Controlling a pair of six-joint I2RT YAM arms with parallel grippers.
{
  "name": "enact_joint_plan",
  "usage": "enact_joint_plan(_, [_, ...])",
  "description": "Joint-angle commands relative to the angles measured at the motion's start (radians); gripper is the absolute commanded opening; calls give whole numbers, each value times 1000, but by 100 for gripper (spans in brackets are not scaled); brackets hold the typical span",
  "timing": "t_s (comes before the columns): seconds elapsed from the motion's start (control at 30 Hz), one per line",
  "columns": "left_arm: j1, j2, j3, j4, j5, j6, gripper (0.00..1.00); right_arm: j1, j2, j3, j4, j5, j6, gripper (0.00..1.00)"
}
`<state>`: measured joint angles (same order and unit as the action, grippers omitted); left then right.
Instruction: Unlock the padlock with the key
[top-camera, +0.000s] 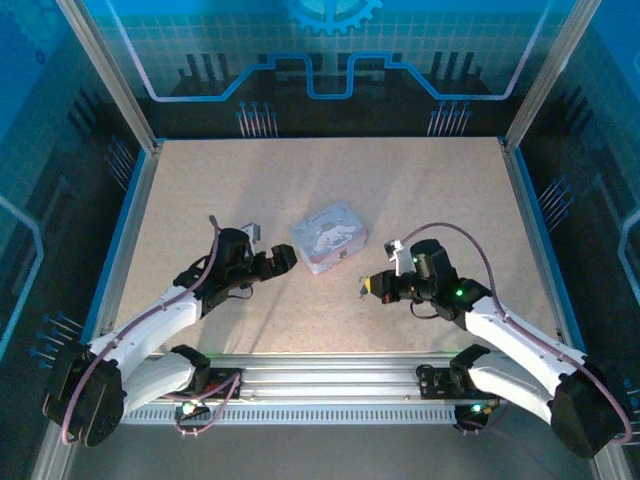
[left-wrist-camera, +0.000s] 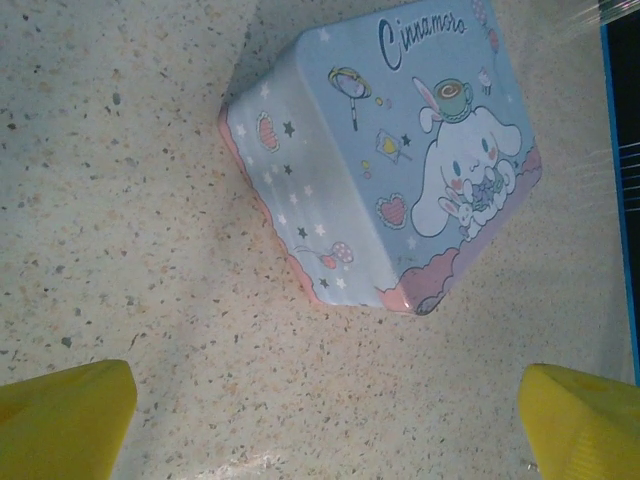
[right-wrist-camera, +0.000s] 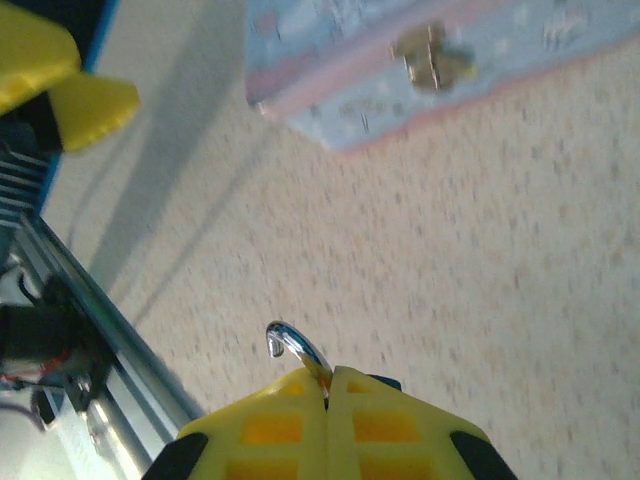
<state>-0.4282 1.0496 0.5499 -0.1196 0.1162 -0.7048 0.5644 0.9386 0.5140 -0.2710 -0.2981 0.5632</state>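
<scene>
The right gripper will next draw back toward the metal bar and lower to release what it holds, since bare speckled tabletop lies open below it.
My right gripper (right-wrist-camera: 328, 385) is shut, its yellow fingers (right-wrist-camera: 270, 425) pressed together. A small curved silver hook (right-wrist-camera: 290, 345) sticks out from between them; it looks like the shackle of the padlock, whose body is hidden in the grip. The same gripper (top-camera: 368, 287) hangs just right of the pastel blue tin box (top-camera: 329, 238). My left gripper (left-wrist-camera: 325, 420) is open with nothing between its fingers (left-wrist-camera: 60, 415), and it sits (top-camera: 280, 260) close to the box's left side. The key is hidden.
The cartoon-printed tin box (left-wrist-camera: 390, 160) lies closed mid-table, its brass clasp (right-wrist-camera: 432, 57) facing my right gripper. Speckled tabletop (top-camera: 330, 180) spreads behind it. A metal rail (top-camera: 330, 375) runs along the near edge, and blue walls ring the table.
</scene>
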Motion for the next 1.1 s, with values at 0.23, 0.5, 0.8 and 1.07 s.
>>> enact_joint_plan(0.23, [7,-39,-44,-25,-2,8,99,55,3,15,-367,91,43,1])
enact_joint_plan(0.5, [5,-47,-46,-32,-4,13,99,55,129,52,-323,112,12,1])
enact_joint_plan(0.8, [6,-34,-42,-26,-6,16,99,56,290,125,-298,128,-34,1])
enact_joint_plan(1.07, [6,-22,-27,-40,-4,24,99,52,428,176,-273,111,-57,1])
